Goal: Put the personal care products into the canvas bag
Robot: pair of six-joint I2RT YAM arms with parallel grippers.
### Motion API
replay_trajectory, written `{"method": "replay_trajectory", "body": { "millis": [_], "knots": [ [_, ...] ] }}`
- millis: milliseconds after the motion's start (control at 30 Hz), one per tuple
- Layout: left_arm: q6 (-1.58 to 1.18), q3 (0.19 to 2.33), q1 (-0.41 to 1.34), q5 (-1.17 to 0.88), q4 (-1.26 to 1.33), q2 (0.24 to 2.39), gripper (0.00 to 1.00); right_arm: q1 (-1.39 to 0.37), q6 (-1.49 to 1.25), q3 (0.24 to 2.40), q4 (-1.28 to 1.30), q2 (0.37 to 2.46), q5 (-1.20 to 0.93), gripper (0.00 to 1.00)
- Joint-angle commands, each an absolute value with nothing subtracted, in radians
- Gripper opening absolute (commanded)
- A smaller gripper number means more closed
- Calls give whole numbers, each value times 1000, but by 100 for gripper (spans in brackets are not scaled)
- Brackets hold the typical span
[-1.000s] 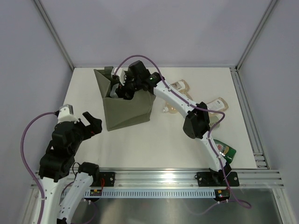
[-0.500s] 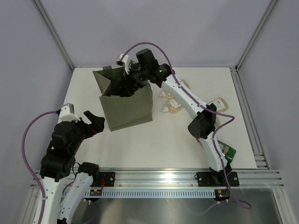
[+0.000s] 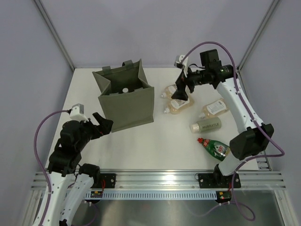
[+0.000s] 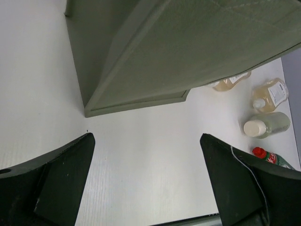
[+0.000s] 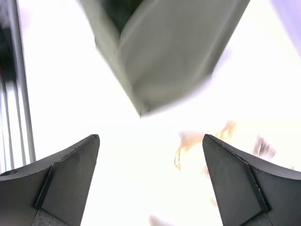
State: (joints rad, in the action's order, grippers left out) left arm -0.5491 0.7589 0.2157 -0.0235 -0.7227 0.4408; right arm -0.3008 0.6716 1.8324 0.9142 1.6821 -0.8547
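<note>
The robot's right gripper will next move back and go down onto the body of the pale green bottle (image 3: 205, 126), because that bottle is uncovered between the dark green bottle and an amber one.
The olive canvas bag (image 3: 127, 101) stands open at the back left, with a small pale item (image 3: 125, 89) inside that I cannot identify. Two amber bottles (image 3: 181, 104) (image 3: 169, 91) lie right of the bag, and a third (image 3: 216, 107) lies farther right. A pale green bottle and a dark green red-capped bottle (image 3: 215, 148) lie in front of them. My right gripper (image 3: 178, 96) is open and empty over the two amber bottles. My left gripper (image 3: 104, 123) is open and empty by the bag's near left corner. The white bottle and the jar are hidden.
The left wrist view shows the bag's base (image 4: 188, 52), an amber bottle (image 4: 270, 94), the pale green bottle and the dark green bottle (image 4: 270, 159). The blurred right wrist view shows the bag (image 5: 164, 52) and an amber bottle (image 5: 225, 141). Metal rails run along the table's right and near edges.
My right gripper has come up out of the bag and swung right to above the amber bottles. The bag has straightened. My left gripper has moved slightly toward the bag.
</note>
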Motion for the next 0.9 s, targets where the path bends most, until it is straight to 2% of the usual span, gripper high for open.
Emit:
{"method": "replay_trajectory", "body": {
  "millis": [0, 167, 367, 467, 700, 867],
  "knots": [
    [-525, 730, 213, -161, -614, 457, 99, -290, 1090, 1607, 1167, 1606, -698, 99],
    [-486, 709, 213, -250, -581, 486, 99, -160, 1403, 1379, 1242, 1514, -509, 98],
    [-437, 724, 213, -310, -584, 531, 99, -80, 1624, 1280, 1194, 1569, -318, 100],
    [-433, 730, 213, -311, -580, 535, 99, -69, 1687, 1201, 1068, 1606, -194, 100],
    [-437, 738, 213, -301, -609, 511, 99, -64, 1674, 1232, 993, 1747, -128, 99],
    [-460, 742, 213, -368, -597, 473, 99, -64, 1666, 1203, 963, 1807, -100, 91]
  ]
}}
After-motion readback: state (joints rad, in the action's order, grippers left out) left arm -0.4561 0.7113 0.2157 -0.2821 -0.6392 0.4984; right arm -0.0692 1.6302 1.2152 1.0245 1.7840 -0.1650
